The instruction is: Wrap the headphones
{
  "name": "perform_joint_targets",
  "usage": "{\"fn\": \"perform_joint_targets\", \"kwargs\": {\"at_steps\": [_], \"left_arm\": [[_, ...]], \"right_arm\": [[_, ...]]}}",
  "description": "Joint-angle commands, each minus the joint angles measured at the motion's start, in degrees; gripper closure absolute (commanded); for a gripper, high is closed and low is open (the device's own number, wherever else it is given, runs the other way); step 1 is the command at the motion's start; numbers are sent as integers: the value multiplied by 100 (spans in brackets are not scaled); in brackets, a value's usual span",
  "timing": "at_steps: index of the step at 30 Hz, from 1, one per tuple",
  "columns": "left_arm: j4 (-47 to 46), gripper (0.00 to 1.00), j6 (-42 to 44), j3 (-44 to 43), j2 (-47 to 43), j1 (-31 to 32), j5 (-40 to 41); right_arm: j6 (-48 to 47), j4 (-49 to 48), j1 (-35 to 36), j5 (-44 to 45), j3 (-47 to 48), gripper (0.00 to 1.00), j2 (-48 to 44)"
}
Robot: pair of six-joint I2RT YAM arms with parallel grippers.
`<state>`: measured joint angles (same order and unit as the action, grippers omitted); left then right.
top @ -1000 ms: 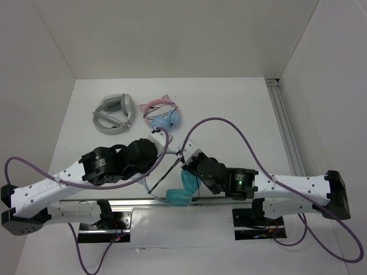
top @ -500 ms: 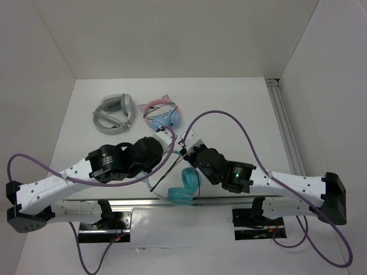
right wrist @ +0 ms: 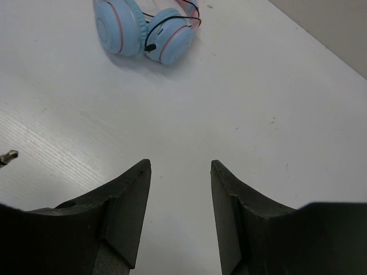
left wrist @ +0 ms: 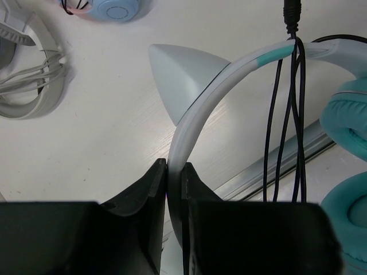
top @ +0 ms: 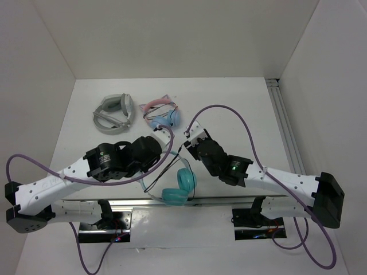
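The cable already goes around the headband, so the left gripper will next move outward and down and let go of the headphones on the bare tabletop (top: 213, 116) beside the pink-banded pair.
The headphones hang tilted from my left gripper (left wrist: 175, 166), which is shut on their pale headband (left wrist: 213, 80) just below a cat-ear point (left wrist: 179, 74). Their teal ear cups (top: 180, 188) lie at the table's near edge, between the two arms. The thin black cable (left wrist: 287, 126) runs in several strands over the band, its plug (left wrist: 291, 8) pointing away. My right gripper (right wrist: 180, 166) is open above bare table with nothing between its fingers. In the top view it (top: 192, 137) sits just right of the band.
A pink-banded pair with light blue cups (top: 163, 114) and a bulky grey-white pair (top: 114, 113) lie at the back left. An aluminium rail (top: 229, 200) runs along the near edge and another (top: 287, 126) along the right. White walls enclose the table.
My right gripper has opened and moved away from the headphones toward the back. The teal ear cups have swung a little to the left. The left grip has held.
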<state>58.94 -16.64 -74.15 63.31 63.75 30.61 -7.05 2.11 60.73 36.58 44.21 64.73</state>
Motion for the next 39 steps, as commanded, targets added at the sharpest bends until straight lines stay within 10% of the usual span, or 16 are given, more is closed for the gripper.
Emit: {"fn": "perform_joint_targets", "kwargs": {"at_steps": [1, 15, 25, 39], "left_arm": [[-357, 100, -111, -275, -55, -46, -178], [-1303, 100, -49, 138, 595, -731, -740], [-2430, 100, -814, -108, 2007, -1364, -714], [-3494, 100, -798, -3627, 5471, -2401, -1680]], "right_arm": [[90, -395, -88, -28, -17, 46, 75], [2012, 754, -1089, 2036, 1001, 6, -118], [2946, 2320, -1151, 2188, 1960, 1, -1128], [2831, 2145, -1151, 1563, 1837, 1, -1243]]}}
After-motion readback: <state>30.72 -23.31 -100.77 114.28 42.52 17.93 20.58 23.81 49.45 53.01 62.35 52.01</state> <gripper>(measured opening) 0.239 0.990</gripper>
